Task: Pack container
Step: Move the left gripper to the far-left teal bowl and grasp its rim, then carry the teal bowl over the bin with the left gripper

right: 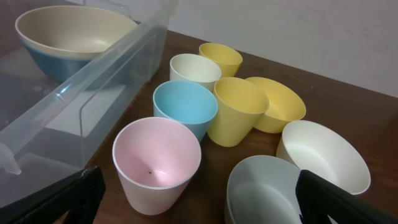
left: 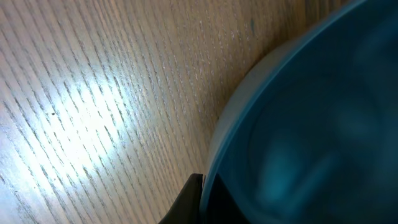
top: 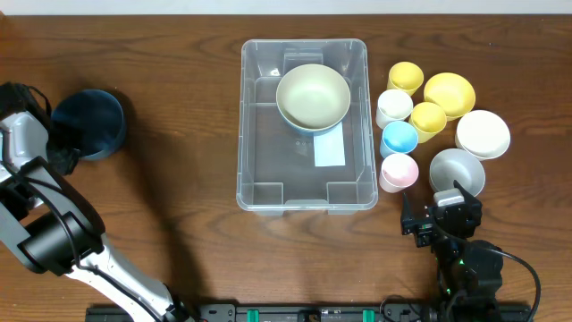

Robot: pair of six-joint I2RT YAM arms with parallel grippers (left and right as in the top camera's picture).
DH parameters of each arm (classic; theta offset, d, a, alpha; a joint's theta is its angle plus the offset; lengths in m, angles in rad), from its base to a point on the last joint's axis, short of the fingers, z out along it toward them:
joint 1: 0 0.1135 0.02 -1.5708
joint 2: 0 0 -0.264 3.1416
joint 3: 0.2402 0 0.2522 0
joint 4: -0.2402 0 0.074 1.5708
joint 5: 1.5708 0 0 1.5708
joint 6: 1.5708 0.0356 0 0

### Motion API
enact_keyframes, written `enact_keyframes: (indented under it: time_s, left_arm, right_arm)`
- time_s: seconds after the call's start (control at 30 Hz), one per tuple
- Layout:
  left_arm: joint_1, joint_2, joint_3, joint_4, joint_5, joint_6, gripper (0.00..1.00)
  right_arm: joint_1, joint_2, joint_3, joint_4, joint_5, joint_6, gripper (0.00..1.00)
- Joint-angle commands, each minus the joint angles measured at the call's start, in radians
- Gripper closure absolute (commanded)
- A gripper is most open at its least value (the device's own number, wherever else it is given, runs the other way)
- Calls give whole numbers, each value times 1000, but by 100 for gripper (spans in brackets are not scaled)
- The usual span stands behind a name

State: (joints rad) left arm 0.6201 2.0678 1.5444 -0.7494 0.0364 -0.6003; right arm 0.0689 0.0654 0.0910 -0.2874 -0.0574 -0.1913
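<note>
The dark blue bowl should go up over the container's side next in my left gripper. Then my left gripper will lower it into the cream-and-blue bowl [top: 313,97], which is empty.
The clear plastic container [top: 304,125] stands at the table's middle with a white label on its base and a cream-and-blue bowl [top: 313,97] inside at the far end. It also shows in the right wrist view [right: 81,93]. My left gripper [top: 63,148] is shut on the rim of a dark blue bowl [top: 89,122] at the far left; the bowl [left: 311,124] fills the right part of the left wrist view. My right gripper [top: 440,217] is open and empty at the front right, just short of the pink cup [right: 157,163] and the grey bowl [right: 267,190].
Right of the container stand a pink cup [top: 399,172], blue cup [top: 399,138], white cup [top: 393,107], two yellow cups [top: 406,77] [top: 428,118], a yellow bowl [top: 450,93], a white bowl [top: 483,134] and a grey bowl [top: 457,172].
</note>
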Motion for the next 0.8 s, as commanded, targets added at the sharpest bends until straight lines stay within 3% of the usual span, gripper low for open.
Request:
enact_keyframes:
  time_s: [0.0,0.2,0.37,0.57,0.77]
  left_arm:
    - [3,-53,22,-2,120,35,94]
    - [-5,-234,30,85,391,69,94]
    - [-74,-409,30,87,425,126,94]
    - [-283,-573,30,54,424,197,94]
    - [-578,-592,30,59,405,196,94]
  right_arm:
    - [-4,0,-2,-1,-11,11,1]
    - [-4,0,-2,-1,-11,11,1]
    - [-4,0,-2,-1,-11,11,1]
    - [-4,0,-2,-1,-11,11,1]
    - [-4,0,-2,-1,-11,11,1]
